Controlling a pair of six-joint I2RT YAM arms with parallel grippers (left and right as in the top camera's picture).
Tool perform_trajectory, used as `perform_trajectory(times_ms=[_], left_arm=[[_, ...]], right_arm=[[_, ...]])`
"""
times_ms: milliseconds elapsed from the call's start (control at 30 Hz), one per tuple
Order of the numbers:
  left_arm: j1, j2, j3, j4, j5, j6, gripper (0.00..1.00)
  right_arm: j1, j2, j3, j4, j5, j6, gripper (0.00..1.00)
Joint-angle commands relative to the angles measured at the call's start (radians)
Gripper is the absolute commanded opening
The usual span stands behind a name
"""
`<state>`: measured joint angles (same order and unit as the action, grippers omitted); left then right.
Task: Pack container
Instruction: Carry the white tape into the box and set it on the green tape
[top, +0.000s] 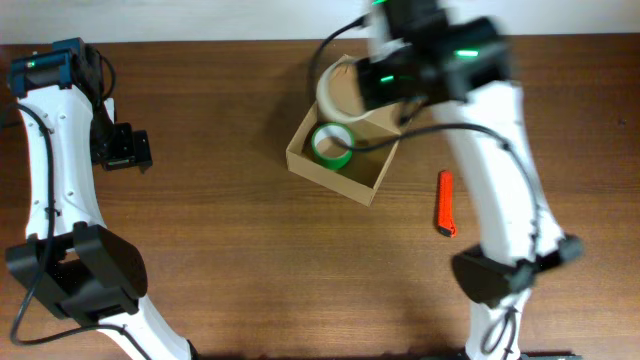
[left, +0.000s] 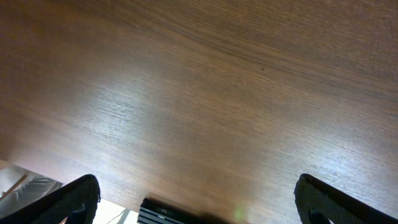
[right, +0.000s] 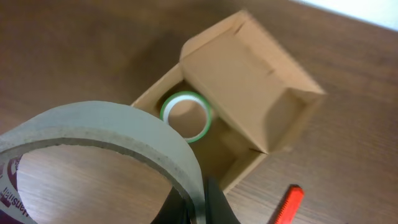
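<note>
The large beige tape roll (right: 106, 134) is still hanging high up in my right gripper. My right gripper should move outward and down into the box over the green tape roll (top: 331, 145).
The container (top: 372, 186) is an open tan cardboard box at the table's middle back, with its flap lid (right: 249, 81) up. A green tape roll (top: 331, 145) lies inside it and also shows in the right wrist view (right: 186, 116). My right gripper (right: 200, 205) is shut on the rim of a large beige tape roll (right: 106, 134) and holds it in the air over the box's far side (top: 335, 88). My left gripper (left: 199, 202) is open and empty over bare table at the far left (top: 125, 150).
A red-orange utility knife (top: 445, 203) lies on the table right of the box, also in the right wrist view (right: 287, 205). The table's back edge runs behind the box.
</note>
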<state>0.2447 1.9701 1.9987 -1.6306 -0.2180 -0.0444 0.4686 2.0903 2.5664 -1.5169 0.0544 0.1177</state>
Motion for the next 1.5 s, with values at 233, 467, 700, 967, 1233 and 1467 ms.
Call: perform_trajectory(times_ms=[233,467,700,967,1233,1467], left_arm=[[0.007,-0.004,-0.005,0.0,-0.011,0.015,1.0],[0.007,-0.004,-0.005,0.0,-0.011,0.015,1.0],[0.007,-0.004,-0.005,0.0,-0.011,0.015,1.0],[0.007,-0.004,-0.005,0.0,-0.011,0.015,1.0],[0.007,-0.004,-0.005,0.0,-0.011,0.015,1.0],[0.007,-0.004,-0.005,0.0,-0.011,0.015,1.0]], right_arm=[[-0.008,0.247,0.0,0.029,0.104,-0.009,0.04],[-0.026,0.339,-0.003,0.033,0.081,-0.005,0.04],[-0.026,0.375,-0.03,0.034,0.062,0.019,0.04],[-0.027,0.376,-0.109,0.094,0.052,0.022,0.03],[-0.027,0.376,-0.193,0.164,0.041,0.021,0.04],[-0.027,0.376,-0.201,0.238,0.021,0.022,0.04]])
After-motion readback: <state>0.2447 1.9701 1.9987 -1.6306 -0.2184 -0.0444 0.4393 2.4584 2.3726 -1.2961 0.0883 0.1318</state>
